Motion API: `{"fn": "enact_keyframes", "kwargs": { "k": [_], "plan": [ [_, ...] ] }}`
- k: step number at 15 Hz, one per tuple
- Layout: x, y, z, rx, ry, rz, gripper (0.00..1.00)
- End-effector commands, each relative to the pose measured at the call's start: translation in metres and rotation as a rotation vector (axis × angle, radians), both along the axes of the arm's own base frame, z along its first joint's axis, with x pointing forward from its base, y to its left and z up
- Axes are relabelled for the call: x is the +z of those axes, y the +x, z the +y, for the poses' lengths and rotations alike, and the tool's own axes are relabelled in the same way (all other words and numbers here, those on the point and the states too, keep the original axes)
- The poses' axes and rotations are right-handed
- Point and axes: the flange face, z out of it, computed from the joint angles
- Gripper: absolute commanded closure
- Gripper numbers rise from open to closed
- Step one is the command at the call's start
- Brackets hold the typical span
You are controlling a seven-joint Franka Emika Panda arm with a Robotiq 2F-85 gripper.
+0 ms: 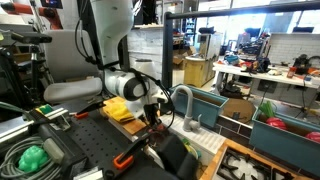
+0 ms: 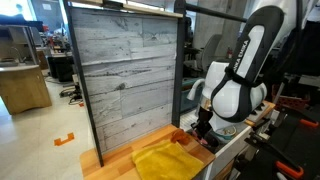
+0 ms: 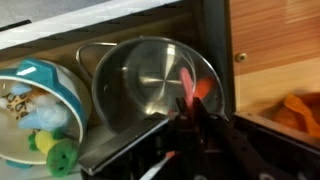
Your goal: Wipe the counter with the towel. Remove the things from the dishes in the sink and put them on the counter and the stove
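The pink-red thing should next be lifted clear of the pan's rim. I should let go of it over the towel's edge by the wall, past the orange lump from my gripper.
In the wrist view my gripper reaches into a round steel pan that sits in the sink. Its fingers are shut on a thin pink-red thing standing up out of the pan. A teal bowl with small yellow, green and blue pieces lies left of the pan. The wooden counter runs along the right. In both exterior views the gripper hangs low over the sink, beside the grey faucet. The yellow towel lies flat on the counter.
Teal bins stand beyond the faucet. The stove's dark grates show at the lower right. A green lump lies on the black table. A grey plank wall rises behind the counter.
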Motion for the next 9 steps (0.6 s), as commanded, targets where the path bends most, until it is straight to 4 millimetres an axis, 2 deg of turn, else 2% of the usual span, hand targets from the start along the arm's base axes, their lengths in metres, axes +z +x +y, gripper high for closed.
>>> {"fn": "enact_keyframes", "kwargs": {
  "k": [1, 4, 6, 9],
  "plan": [
    [0.068, -0.034, 0.011, 0.076, -0.019, -0.087, 0.98],
    [0.105, -0.049, 0.031, 0.148, -0.006, -0.175, 0.98],
    [0.121, -0.051, 0.061, 0.215, 0.054, -0.202, 0.98],
    [0.122, -0.04, 0.123, 0.279, 0.144, -0.235, 0.98]
  ]
}}
